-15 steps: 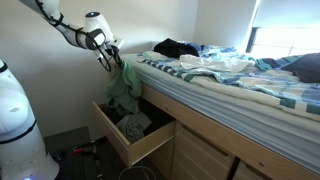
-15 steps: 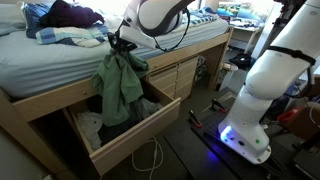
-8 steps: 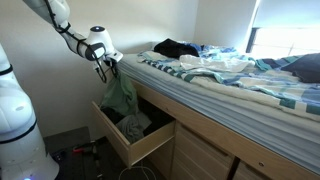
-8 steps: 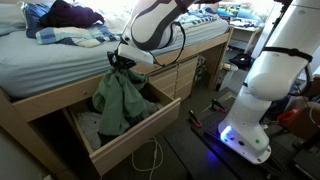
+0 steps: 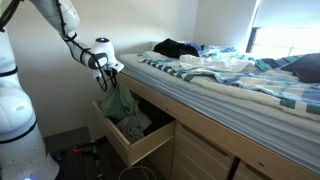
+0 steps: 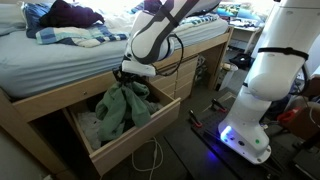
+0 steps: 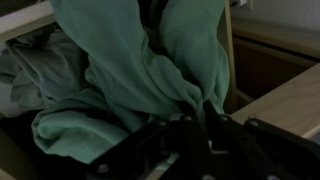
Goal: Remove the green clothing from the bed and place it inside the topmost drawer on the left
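The gripper moves down into the open topmost drawer next and releases the top fold of the green clothing, because that fold still hangs above the drawer's rim.
The green clothing [image 5: 117,100] hangs from my gripper [image 5: 109,76] over the open topmost drawer [image 5: 135,147] under the bed. In an exterior view the cloth [image 6: 120,108] droops into the drawer [image 6: 120,150], its lower part resting on clothes inside, below the gripper [image 6: 131,80]. In the wrist view my gripper [image 7: 195,120] is shut on a bunched fold of the green clothing [image 7: 120,70], which spreads down into the drawer.
The bed [image 5: 230,85] with a striped blue cover holds dark clothing [image 5: 177,47] and rumpled sheets. The drawer holds other grey and white clothes [image 5: 137,125]. More wooden drawers [image 6: 185,72] lie beside it. A white robot base [image 6: 262,100] and cables stand on the floor.
My gripper has moved down and away from the bed edge with the green clothing. The cloth has dropped from hanging above the drawer to sinking into it.
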Tool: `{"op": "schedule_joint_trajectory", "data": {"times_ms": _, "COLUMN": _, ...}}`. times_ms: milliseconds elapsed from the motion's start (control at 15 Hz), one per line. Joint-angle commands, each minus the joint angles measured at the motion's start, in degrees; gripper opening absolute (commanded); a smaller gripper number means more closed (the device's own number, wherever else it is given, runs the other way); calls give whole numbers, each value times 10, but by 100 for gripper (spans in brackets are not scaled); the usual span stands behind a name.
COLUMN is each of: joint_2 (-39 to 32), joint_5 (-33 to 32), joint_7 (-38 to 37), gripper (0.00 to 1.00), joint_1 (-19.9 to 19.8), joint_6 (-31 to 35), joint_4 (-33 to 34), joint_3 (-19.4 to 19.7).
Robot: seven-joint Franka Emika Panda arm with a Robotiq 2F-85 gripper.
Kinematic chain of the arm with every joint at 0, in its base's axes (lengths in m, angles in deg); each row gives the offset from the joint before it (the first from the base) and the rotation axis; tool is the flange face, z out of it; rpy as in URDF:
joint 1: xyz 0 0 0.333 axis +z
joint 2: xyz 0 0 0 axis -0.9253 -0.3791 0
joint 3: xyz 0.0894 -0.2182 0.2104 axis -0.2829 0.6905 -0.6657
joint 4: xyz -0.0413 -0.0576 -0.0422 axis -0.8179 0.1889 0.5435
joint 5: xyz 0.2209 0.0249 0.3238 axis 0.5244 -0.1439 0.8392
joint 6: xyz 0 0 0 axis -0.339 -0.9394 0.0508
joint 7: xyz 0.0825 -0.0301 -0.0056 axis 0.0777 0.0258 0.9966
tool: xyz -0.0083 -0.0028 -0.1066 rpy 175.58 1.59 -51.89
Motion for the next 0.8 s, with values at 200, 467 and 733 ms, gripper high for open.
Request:
{"op": "schedule_joint_trajectory", "data": {"times_ms": 200, "joint_2": -18, "joint_5": -51, "joint_7": -16, "gripper": 14, "joint_1": 4, "joint_6": -8, "joint_4": -8, "joint_3": 25}}
{"op": "schedule_joint_trajectory", "data": {"times_ms": 467, "joint_2": -20, "joint_5": -55, "joint_7": -17, "gripper": 14, "joint_1": 4, "joint_6": -8, "joint_4": -8, "joint_3": 27}}
{"op": "schedule_joint_trajectory", "data": {"times_ms": 733, "joint_2": -39, "joint_5": -107, "joint_7": -93, "gripper": 3, "joint_1": 3, "joint_6": 27, "joint_4": -1, "joint_3": 46}}
